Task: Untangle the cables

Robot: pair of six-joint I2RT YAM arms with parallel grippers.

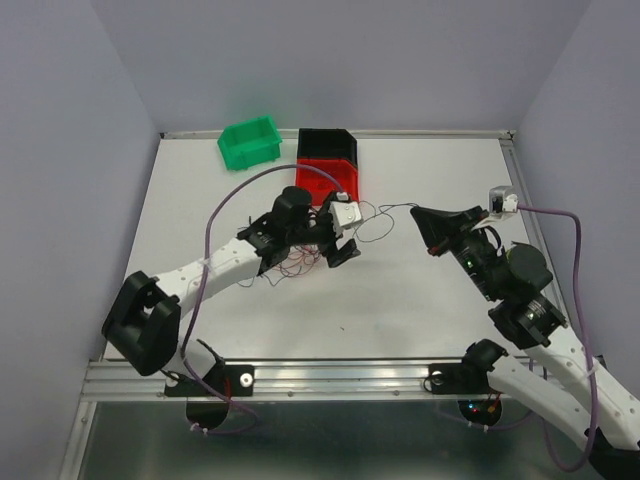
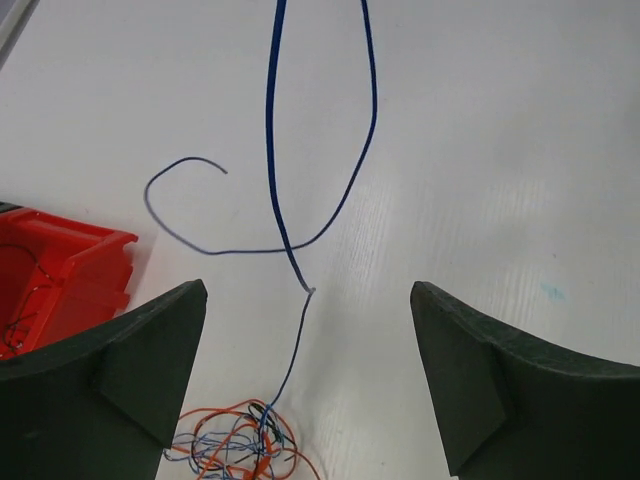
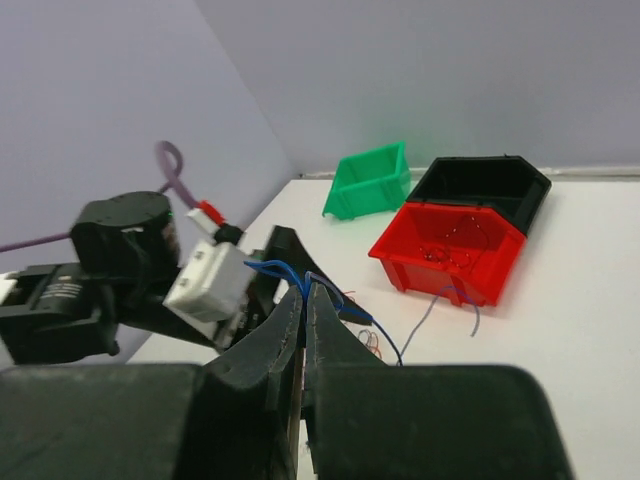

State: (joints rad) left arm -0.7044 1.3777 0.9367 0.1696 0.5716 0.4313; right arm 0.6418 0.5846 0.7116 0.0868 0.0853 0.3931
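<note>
My left gripper moves down and to its left in the top view onto the tangle next, as the held blue wire leaves there.
The cables lie as a small tangle of orange, black and blue wires (image 1: 295, 262), also low in the left wrist view (image 2: 235, 450). One dark blue wire (image 2: 272, 120) rises out of the tangle, loops over the table and runs off toward my right gripper. My left gripper (image 1: 335, 240) hovers just past the tangle, its jaws wide open and empty (image 2: 308, 290), with the blue wire passing between them. My right gripper (image 1: 418, 213) is to the right and shut on the blue wire (image 3: 305, 285), which curls out at its tip.
A red bin (image 1: 328, 178) holding a few thin wires stands behind the tangle, with a black bin (image 1: 327, 144) behind it and a green bin (image 1: 250, 141) to their left. Thick purple-grey arm cables (image 1: 215, 215) arch over both arms.
</note>
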